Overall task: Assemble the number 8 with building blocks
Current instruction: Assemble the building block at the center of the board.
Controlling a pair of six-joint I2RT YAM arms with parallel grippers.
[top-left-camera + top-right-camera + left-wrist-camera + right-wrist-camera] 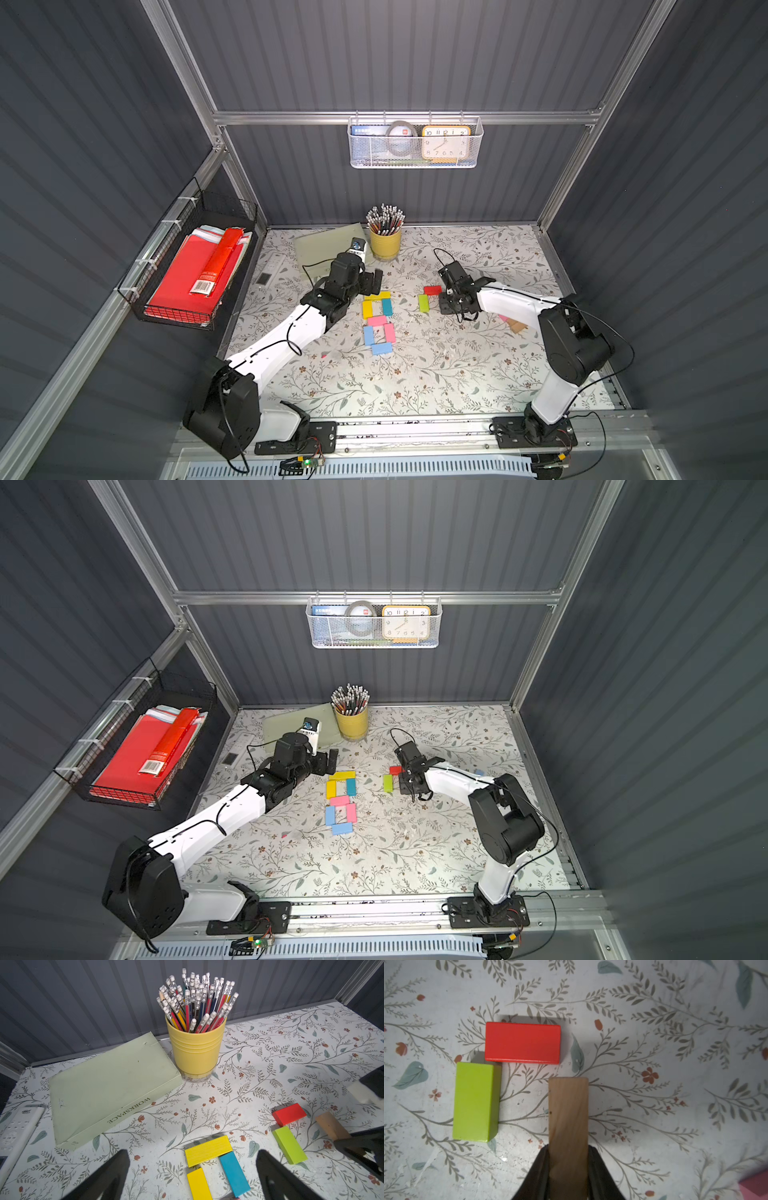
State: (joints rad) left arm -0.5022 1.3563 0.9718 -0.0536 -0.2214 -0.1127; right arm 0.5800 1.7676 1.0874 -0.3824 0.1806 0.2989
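Observation:
The tan wooden block should go against the red block's loose end point(552, 1054), where a side is missing. Next, my right gripper will move a little toward the lime green block point(475, 1101) and lower to release the tan wooden block there.
In both top views, seven building blocks lie flat mid-table as a number 8 point(378, 322) point(341, 804): two yellow and a teal round its upper loop, a pink crossbar, two light blue and a pink round its lower loop. To its right a red block point(522, 1042) lies crosswise, with a lime green block point(475, 1101) lengthwise under its end. My right gripper point(568, 1151) is shut on a tan wooden block point(568, 1109), held just above the table under the red block's other end. My left gripper point(192, 1153) hangs open over the 8's yellow top block point(207, 1150).
A yellow pencil cup point(385, 244) and a pale green book point(320, 249) stand at the back, with a white remote point(272, 266) at the left edge. Loose pink and tan blocks point(515, 326) lie under my right arm. A black wire basket point(187, 270) hangs on the left wall.

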